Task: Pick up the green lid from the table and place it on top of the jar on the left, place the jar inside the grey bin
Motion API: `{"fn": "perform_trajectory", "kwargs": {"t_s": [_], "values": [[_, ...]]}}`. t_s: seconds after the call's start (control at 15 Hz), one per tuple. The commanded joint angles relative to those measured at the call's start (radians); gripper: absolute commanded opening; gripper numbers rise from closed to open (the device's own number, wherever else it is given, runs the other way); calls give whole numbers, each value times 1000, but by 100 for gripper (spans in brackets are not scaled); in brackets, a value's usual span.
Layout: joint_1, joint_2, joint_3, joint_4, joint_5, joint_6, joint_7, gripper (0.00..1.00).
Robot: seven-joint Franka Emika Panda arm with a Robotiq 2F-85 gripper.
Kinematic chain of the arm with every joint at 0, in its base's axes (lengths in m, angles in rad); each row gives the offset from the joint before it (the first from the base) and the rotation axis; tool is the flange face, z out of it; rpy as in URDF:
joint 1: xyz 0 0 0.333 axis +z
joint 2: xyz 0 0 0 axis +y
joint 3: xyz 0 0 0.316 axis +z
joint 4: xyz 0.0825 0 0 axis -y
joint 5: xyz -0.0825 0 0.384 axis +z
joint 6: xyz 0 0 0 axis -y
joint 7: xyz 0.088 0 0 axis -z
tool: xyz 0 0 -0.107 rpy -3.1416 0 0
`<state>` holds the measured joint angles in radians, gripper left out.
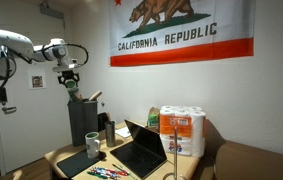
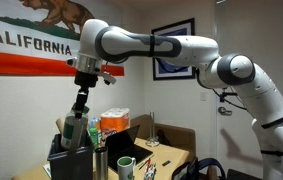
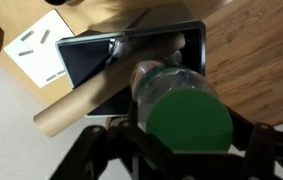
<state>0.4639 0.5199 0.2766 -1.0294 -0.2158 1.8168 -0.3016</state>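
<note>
The jar [image 1: 73, 92] goes down into the opening of the grey bin, beside the cardboard tube, for release next, because it still hangs above the bin's rim.
My gripper [image 3: 186, 150] is shut on the jar [image 3: 164, 82], a see-through cylinder capped by the green lid [image 3: 189, 122]. I hold it above the open grey bin [image 3: 197, 45], a dark rectangular container seen from above. In both exterior views the gripper [image 1: 70, 84] [image 2: 81, 92] hangs over the bin [image 1: 82, 124] [image 2: 69, 160] with the jar [image 1: 73, 92] [image 2: 79, 104] still above its rim. The jar does not touch the bin.
A cardboard tube [image 3: 86, 103] leans out of the bin. White paper [image 3: 39, 47] lies beside it. On the table are a black laptop [image 1: 141, 150], a cup [image 1: 93, 146], markers [image 1: 107, 172] and paper towel rolls [image 1: 183, 131]. A flag hangs behind.
</note>
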Motion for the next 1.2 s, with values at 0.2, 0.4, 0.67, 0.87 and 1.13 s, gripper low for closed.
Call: {"fn": "perform_trajectory", "kwargs": {"t_s": [0.2, 0.4, 0.67, 0.87, 1.13], "values": [[-12, 40, -34, 4, -8, 3, 15, 52], [-20, 52, -37, 6, 4, -5, 8, 52], [-29, 68, -34, 11, 16, -20, 2, 52], [-35, 77, -33, 12, 21, -25, 0, 53], [-42, 89, -30, 18, 36, -48, -7, 92]]}}
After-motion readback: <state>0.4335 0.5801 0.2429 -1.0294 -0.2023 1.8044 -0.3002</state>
